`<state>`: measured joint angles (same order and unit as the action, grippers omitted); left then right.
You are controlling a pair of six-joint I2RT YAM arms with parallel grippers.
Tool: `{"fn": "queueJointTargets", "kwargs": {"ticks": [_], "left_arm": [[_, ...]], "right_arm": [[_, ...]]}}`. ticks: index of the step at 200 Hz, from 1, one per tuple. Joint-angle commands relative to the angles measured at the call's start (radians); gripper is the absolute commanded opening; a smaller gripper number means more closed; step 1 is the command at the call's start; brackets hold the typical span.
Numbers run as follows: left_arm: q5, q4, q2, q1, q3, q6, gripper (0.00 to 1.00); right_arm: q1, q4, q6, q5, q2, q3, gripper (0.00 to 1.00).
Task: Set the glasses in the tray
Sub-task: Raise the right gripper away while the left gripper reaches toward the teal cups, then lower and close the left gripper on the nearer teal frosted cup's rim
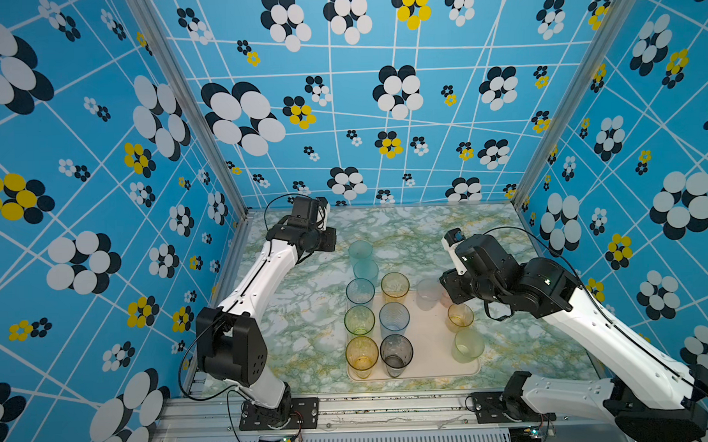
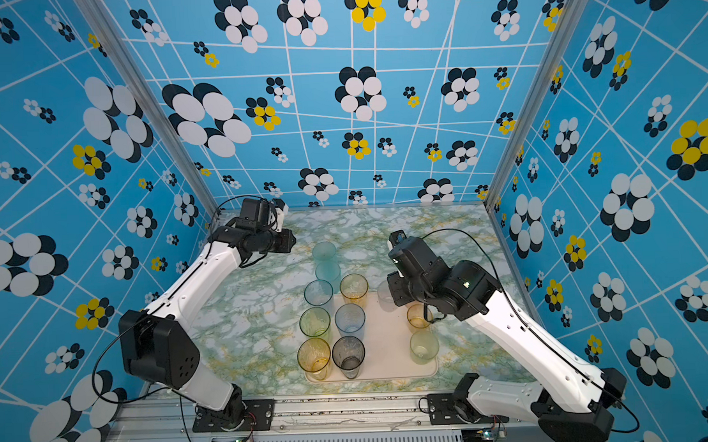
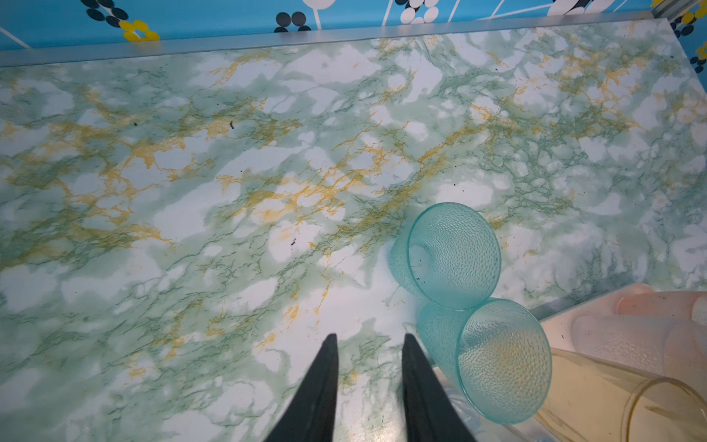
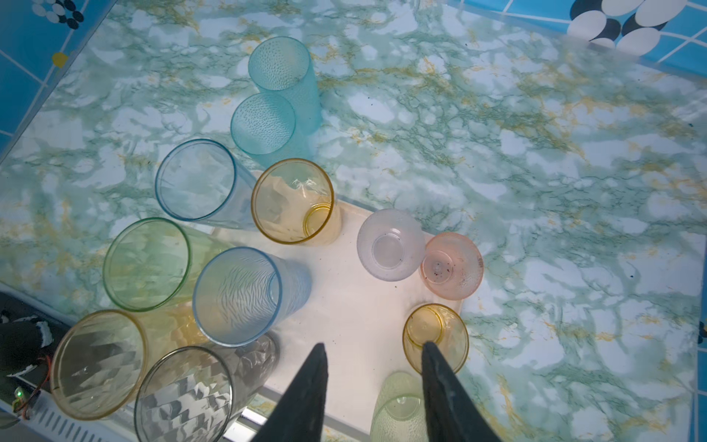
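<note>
The facing rim of the farther teal glass (image 1: 349, 250) (image 3: 410, 256) is below my left gripper on that side, so the gripper lowers sideways onto it next, toward my right gripper.
The cream tray (image 1: 429, 341) lies at mid table. On its left side stand tall glasses in two rows: blue (image 1: 360, 291), green (image 1: 359, 320), amber (image 1: 362, 355), amber (image 1: 395, 286), blue (image 1: 394, 317) and grey (image 1: 396, 352). Short clear (image 4: 390, 245), pink (image 4: 451, 266), orange (image 4: 436, 336) and pale green (image 1: 467, 345) glasses line its right side. Two teal glasses (image 1: 360, 250) (image 1: 366, 270) stand on the table behind the tray. My right gripper (image 4: 374, 346) hangs open and empty above the tray, beside the orange glass. My left gripper (image 3: 369, 338) is open and empty over bare table, next to the nearer teal glass (image 3: 501, 359).
The marble-patterned table (image 1: 486, 225) is walled by blue flowered panels on three sides, with a metal rail (image 1: 391, 407) along the front. Both arm bases sit on that rail.
</note>
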<state>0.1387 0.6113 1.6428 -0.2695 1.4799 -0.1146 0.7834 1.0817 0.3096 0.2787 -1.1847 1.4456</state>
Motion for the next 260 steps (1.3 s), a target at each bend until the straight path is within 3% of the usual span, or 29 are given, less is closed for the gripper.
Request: {"fn": "queueJointTargets", "kwargs": {"ticks": [1, 129, 260], "left_arm": [[0.025, 0.056, 0.062, -0.019, 0.058, 0.023, 0.33], [-0.048, 0.143, 0.367, -0.082, 0.303, 0.077, 0.31], [-0.111, 0.186, 0.458, -0.123, 0.386, 0.112, 0.24]], "right_arm": [[-0.039, -0.025, -0.064, -0.033, -0.032, 0.041, 0.44], [-0.152, -0.062, -0.127, -0.134, -0.11, 0.052, 0.45], [-0.176, -0.094, -0.138, -0.171, -0.119, 0.018, 0.45]]}}
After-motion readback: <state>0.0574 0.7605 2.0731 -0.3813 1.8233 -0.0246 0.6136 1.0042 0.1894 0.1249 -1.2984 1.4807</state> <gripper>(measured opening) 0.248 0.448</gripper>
